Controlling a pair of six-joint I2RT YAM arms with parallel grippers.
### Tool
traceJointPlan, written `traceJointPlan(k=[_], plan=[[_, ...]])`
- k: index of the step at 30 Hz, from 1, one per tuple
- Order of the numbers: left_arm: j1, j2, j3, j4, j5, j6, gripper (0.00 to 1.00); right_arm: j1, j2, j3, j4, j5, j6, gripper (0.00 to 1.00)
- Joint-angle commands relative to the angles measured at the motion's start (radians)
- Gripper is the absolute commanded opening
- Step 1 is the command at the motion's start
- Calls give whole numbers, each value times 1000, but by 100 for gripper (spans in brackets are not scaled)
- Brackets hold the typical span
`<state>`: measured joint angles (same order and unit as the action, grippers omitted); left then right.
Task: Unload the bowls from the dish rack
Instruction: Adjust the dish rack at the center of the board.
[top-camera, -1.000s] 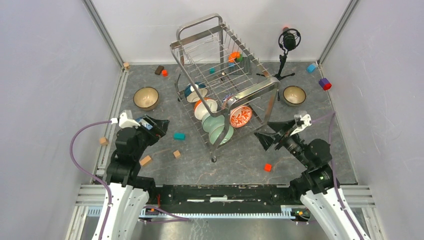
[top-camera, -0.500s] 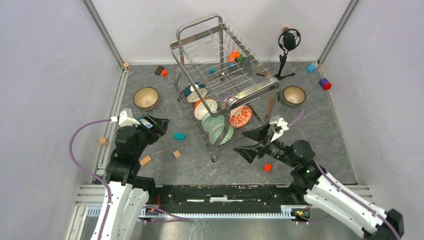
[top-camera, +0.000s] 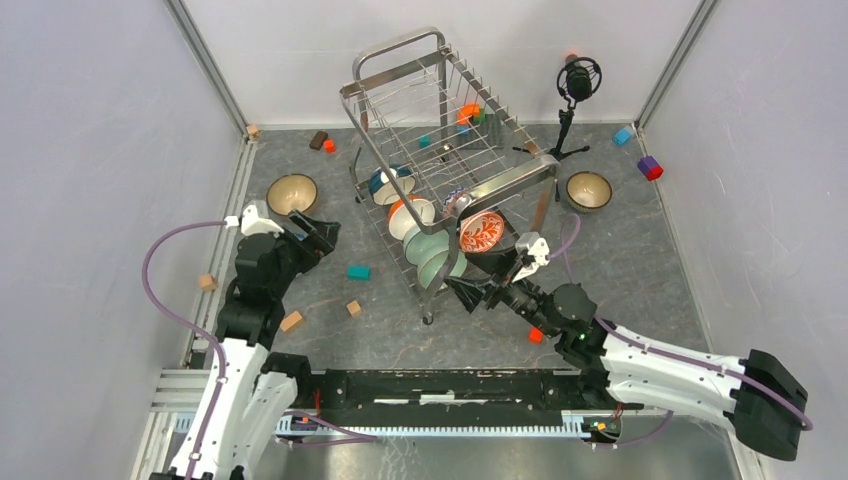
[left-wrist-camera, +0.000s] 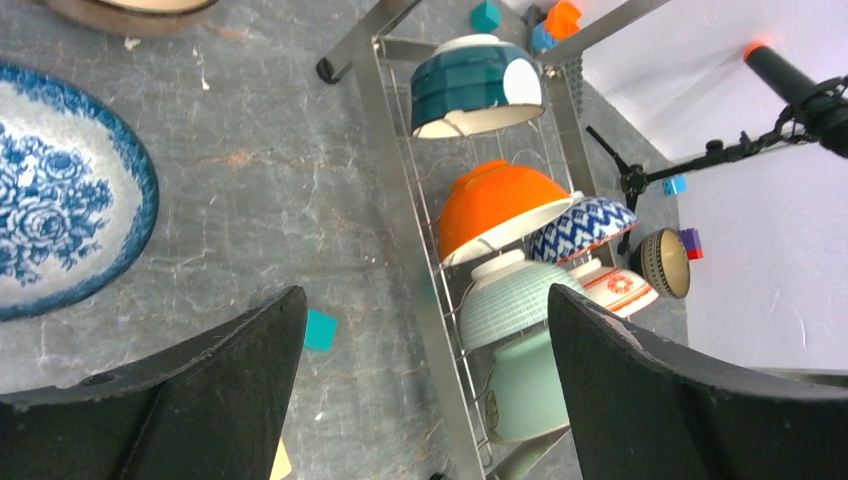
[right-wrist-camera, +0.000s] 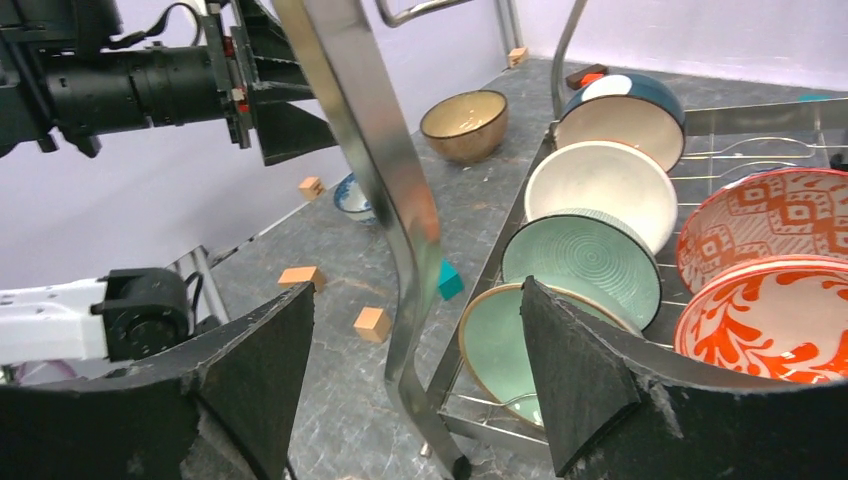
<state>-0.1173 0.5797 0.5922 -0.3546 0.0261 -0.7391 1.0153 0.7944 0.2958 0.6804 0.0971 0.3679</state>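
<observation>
I need to reach outward next with my left gripper to the rack's post by the teal bowl (top-camera: 355, 167) (left-wrist-camera: 372, 33) and tilt the open fingers level to straddle it, since it stands upright.
The dish rack (top-camera: 450, 150) stands mid-table with several bowls on edge in its lower tier: teal (top-camera: 390, 183), orange (top-camera: 405, 212), pale green (top-camera: 440, 262), red-and-white floral (top-camera: 482, 232). My right gripper (top-camera: 478, 278) is open at the rack's near corner. In the right wrist view its jaws (right-wrist-camera: 415, 340) straddle the steel corner post (right-wrist-camera: 390, 200), and the right finger lies in front of the pale green bowl (right-wrist-camera: 510, 345). My left gripper (top-camera: 322, 238) is open left of the rack and holds nothing (left-wrist-camera: 425, 350). Two brown bowls (top-camera: 292, 195) (top-camera: 588, 190) sit on the table.
A blue-and-white floral bowl (left-wrist-camera: 50, 200) lies on the table beneath my left arm. Small coloured blocks are scattered about, among them teal (top-camera: 358, 271), tan (top-camera: 291, 321) and red (top-camera: 536, 335). A black microphone tripod (top-camera: 572, 100) stands at the back right. Grey walls close in three sides.
My right arm has swung left from the table's right side to the rack's near corner, jaws open throughout. My left arm has edged slightly forward.
</observation>
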Motion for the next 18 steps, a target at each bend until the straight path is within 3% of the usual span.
traceJointPlan(k=[1,5,8,18], plan=[[2,37,47,172,-77,-2,95,17,57,22,158,155,-39,78],[2,103,-12,407,-93,-40,94,16,122,35,167,268,-34,65],[2,175,9,439,-170,-47,94,17,140,45,142,311,-54,56],[-58,413,43,721,-195,129,94,-57,54,3,27,354,-65,43]])
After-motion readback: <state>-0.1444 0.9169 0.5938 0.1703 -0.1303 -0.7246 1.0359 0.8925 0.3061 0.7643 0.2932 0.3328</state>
